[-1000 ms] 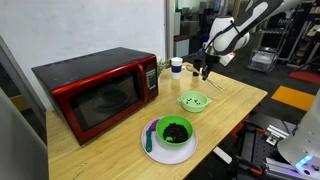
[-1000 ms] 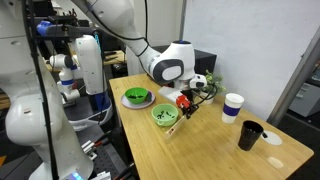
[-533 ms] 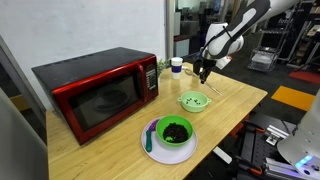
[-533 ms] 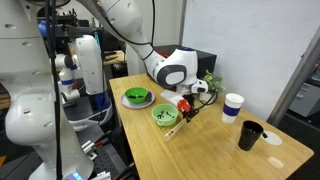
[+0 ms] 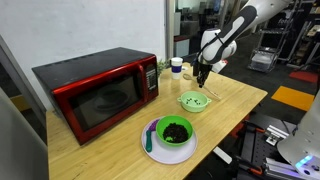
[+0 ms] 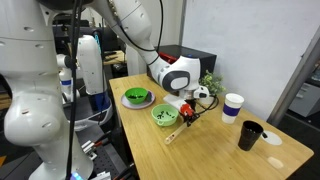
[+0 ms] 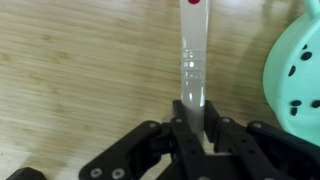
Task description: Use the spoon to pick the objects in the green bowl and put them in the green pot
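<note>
My gripper needs to go down until the slanting spoon lies flat and then let go of the spoon's handle, because the bare tabletop beside the light green bowl is below my gripper.
In the wrist view my gripper (image 7: 192,110) is shut on the handle of the pale spoon (image 7: 191,55), which runs straight away from the jaws over the wooden table and ends in a red mark. The light green bowl (image 7: 300,75), with small dark pieces inside, lies just to the spoon's right. In both exterior views the gripper (image 5: 203,73) (image 6: 191,104) hovers beside the bowl (image 5: 193,101) (image 6: 164,115), and the spoon (image 6: 175,125) slants down towards the table. The darker green pot (image 5: 174,131) (image 6: 137,97) stands on a white plate, beyond the bowl from the gripper.
A red microwave (image 5: 95,90) fills the back of the table. A green-handled utensil (image 5: 150,136) lies on the pot's plate. A white cup (image 6: 233,106) and a black cup (image 6: 249,135) stand further along the table, near its edge.
The arm has come down towards the table, carrying the spoon with it. The grip has stayed shut.
</note>
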Robot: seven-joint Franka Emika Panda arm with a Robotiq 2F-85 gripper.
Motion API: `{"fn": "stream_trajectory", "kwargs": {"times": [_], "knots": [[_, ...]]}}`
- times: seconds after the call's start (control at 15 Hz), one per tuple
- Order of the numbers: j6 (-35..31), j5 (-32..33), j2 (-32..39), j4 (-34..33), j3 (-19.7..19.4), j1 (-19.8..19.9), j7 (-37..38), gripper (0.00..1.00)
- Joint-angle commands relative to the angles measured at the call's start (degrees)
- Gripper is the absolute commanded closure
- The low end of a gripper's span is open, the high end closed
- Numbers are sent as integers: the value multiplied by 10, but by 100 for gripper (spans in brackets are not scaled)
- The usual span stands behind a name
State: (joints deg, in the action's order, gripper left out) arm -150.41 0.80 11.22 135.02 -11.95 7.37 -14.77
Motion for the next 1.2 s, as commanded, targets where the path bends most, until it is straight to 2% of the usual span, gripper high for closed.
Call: {"fn": "stream_trajectory", "kwargs": {"times": [0.0,0.87,0.93,1.0,1.13], "knots": [[24,-9,28,-30,21,22,-12,94],[47,-11,67,-57,43,44,-24,94],[49,-10,67,-57,44,44,-26,53],[48,-3,66,-57,41,41,-24,52],[44,9,56,-51,40,36,-28,39]]}}
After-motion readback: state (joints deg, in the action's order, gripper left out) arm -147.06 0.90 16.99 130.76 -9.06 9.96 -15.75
